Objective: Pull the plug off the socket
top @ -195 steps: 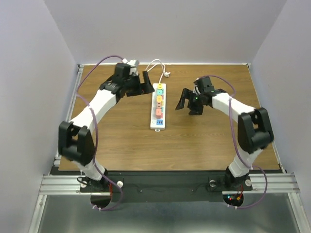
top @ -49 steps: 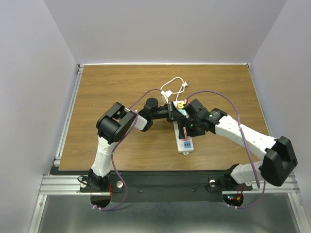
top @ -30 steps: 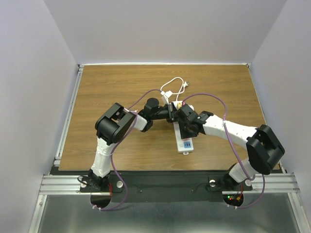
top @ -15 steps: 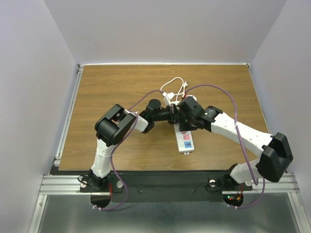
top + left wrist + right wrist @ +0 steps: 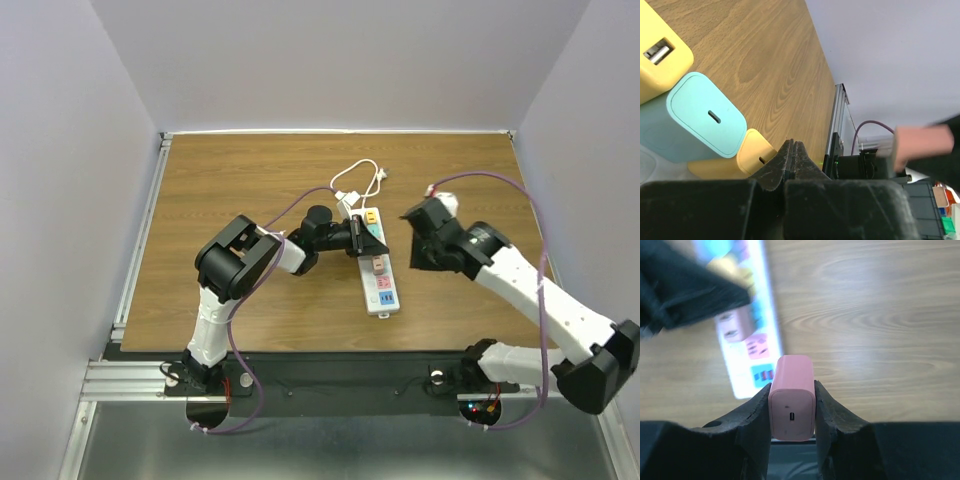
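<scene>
The pink plug [image 5: 792,397] is out of the socket, so the robot's right gripper will next turn and swing to the right in the top view while it lowers over empty wood.
The socket [image 5: 383,285], a long white power strip, lies mid-table, also blurred in the right wrist view [image 5: 772,330]. My left gripper [image 5: 366,240] is shut with nothing between its fingers [image 5: 792,150] and rests on the strip beside a teal plug [image 5: 700,120] and two yellow plugs [image 5: 660,60]. A pink plug [image 5: 792,397] is free of the strip, clamped between the fingers of my right gripper [image 5: 792,390]. That gripper [image 5: 415,248] hangs over bare wood just right of the strip. The pink plug [image 5: 922,145] shows as a blur in the left wrist view.
The strip's white cord [image 5: 355,180] loops toward the table's back. White walls close in the wooden table [image 5: 230,170] on three sides, and a metal rail [image 5: 140,240] runs along its left edge.
My right gripper has pulled away from the strip to the right, carrying the pink plug out of its outlet. The left gripper has closed and rests on the strip.
</scene>
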Tool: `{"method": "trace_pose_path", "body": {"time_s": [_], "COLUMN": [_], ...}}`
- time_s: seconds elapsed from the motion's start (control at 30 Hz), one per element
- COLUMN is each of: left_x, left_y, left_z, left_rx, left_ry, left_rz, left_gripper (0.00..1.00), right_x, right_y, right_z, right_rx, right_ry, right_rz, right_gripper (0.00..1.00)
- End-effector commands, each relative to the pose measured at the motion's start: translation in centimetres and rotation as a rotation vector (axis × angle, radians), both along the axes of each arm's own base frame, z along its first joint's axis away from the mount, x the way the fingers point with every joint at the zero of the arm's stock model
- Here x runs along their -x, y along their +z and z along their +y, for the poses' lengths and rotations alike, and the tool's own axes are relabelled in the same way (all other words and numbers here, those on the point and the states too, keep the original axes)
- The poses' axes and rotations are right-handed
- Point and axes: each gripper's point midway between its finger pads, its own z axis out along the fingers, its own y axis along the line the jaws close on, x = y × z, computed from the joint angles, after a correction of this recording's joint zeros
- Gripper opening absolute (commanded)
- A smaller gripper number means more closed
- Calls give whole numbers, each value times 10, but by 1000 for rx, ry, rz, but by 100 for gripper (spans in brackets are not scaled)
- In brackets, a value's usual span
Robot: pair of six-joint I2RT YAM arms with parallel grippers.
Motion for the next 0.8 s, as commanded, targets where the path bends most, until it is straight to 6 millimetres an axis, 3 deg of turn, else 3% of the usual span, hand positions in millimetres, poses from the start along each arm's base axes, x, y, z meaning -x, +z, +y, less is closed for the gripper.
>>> {"method": "trace_pose_path", "body": {"time_s": [0.0,0.03,0.1,0.17,0.33,0.43,0.6,0.67,0.7,0.77], "left_x": [31,29,26,22,15,11,10,10,10,10], "left_y": [-91,-84,-73,-58,-43,-35,-27,-26,-26,-24], "left_z": [26,24,22,19,12,12,8,8,8,7], "left_rx": [-265,-250,-232,-216,-206,-192,-177,-175,-175,-171], "left_ry": [-19,-19,-18,-16,-27,-22,-31,-31,-33,-36], "left_rz": [185,185,176,151,134,126,114,113,116,115], "left_gripper": [0,0,0,0,0,0,0,0,0,0], "right_x": [-14,-23,-31,-43,-76,-83,-84,-83,-83,-84], "right_y": [5,-7,-25,-36,-54,-73,-93,-100,-103,-109], "right_z": [-79,-97,-110,-126,-160,-198,-224,-228,-228,-223], "right_rx": [118,127,133,90,145,171,217,244,247,226], "right_ry": [-281,-355,-409,-510,-650,-772,-846,-854,-853,-834], "right_rz": [-46,-3,40,69,88,142,190,209,218,242], "right_gripper": [1,0,1,1,1,1,1,7,21,22]}}
